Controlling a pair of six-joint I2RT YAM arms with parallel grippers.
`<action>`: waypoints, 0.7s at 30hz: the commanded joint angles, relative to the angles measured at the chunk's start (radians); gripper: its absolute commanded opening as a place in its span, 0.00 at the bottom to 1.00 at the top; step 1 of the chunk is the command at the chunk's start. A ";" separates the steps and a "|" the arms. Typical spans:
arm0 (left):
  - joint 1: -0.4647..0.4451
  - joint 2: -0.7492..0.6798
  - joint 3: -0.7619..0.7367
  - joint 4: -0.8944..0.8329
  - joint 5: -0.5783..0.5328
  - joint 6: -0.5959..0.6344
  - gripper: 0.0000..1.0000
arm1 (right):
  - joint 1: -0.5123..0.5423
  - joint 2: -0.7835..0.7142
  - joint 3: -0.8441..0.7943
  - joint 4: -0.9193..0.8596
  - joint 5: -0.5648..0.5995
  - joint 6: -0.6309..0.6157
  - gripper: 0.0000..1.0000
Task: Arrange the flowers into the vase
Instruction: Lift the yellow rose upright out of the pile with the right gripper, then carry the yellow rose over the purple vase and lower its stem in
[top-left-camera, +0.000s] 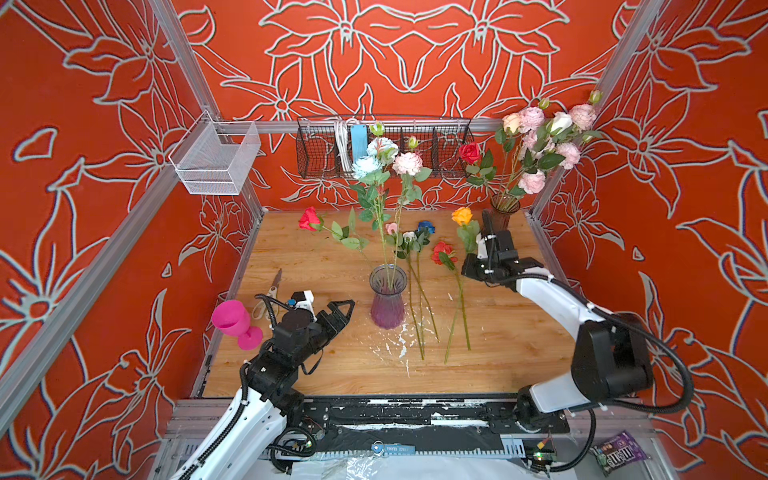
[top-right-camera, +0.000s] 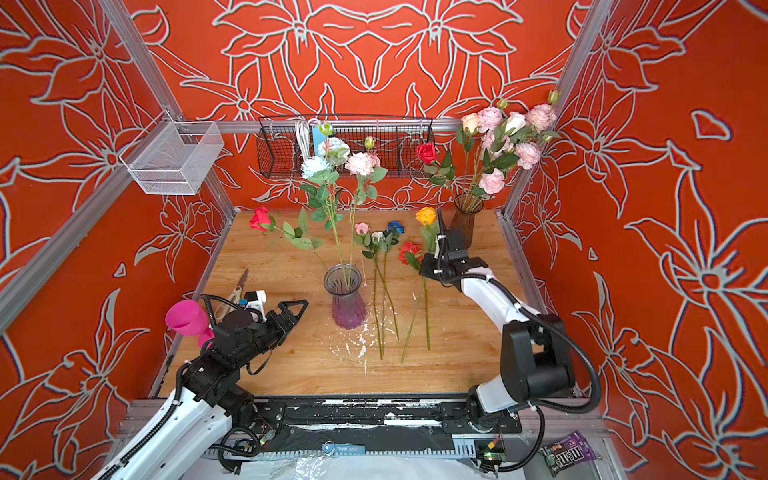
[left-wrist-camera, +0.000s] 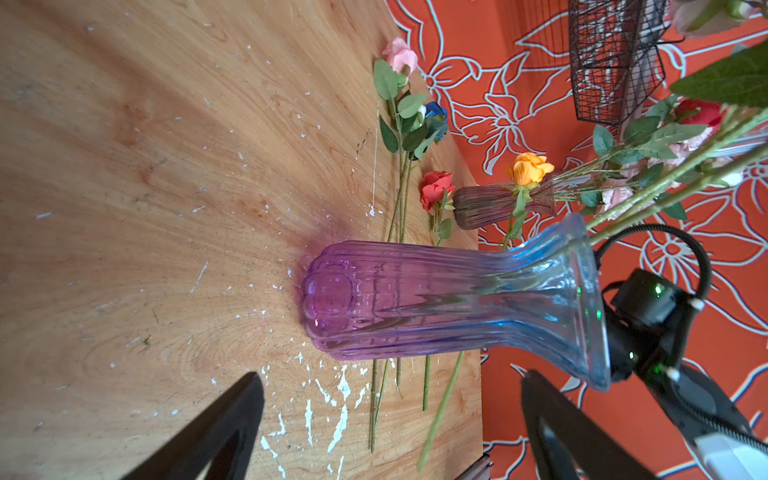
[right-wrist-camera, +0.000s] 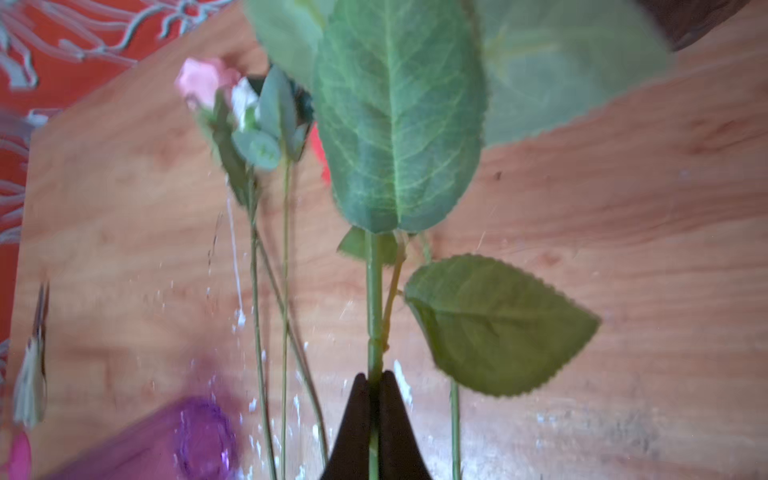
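Observation:
My right gripper rises and turns next, then brings the orange-yellow rose's stem down into the vase's opening and releases it. That opening lies across the roses from my gripper.
The vase is ribbed purple-to-blue glass, upright mid-table, with tall stems of pale-blue and pink flowers in it. My left gripper stands open just left of the vase, holding nothing. My right gripper is shut on the green stem of the orange-yellow rose, whose bloom is lifted off the table. Pink, white, blue and red roses lie on the table between vase and right gripper.
A brown vase of pink peonies stands back right. Another red rose is at the back left, its stem running toward the vase. A pink goblet and scissors sit left. A black wire basket hangs on the back wall.

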 joint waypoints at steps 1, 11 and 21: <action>-0.007 -0.039 -0.015 0.105 0.062 0.040 0.97 | 0.050 -0.156 -0.110 0.085 0.075 -0.046 0.00; -0.007 -0.249 -0.027 0.073 0.080 0.096 0.97 | 0.221 -0.578 -0.282 0.186 0.192 -0.115 0.00; -0.007 -0.437 -0.024 0.056 0.008 0.086 0.97 | 0.362 -0.655 -0.146 0.425 0.284 -0.242 0.00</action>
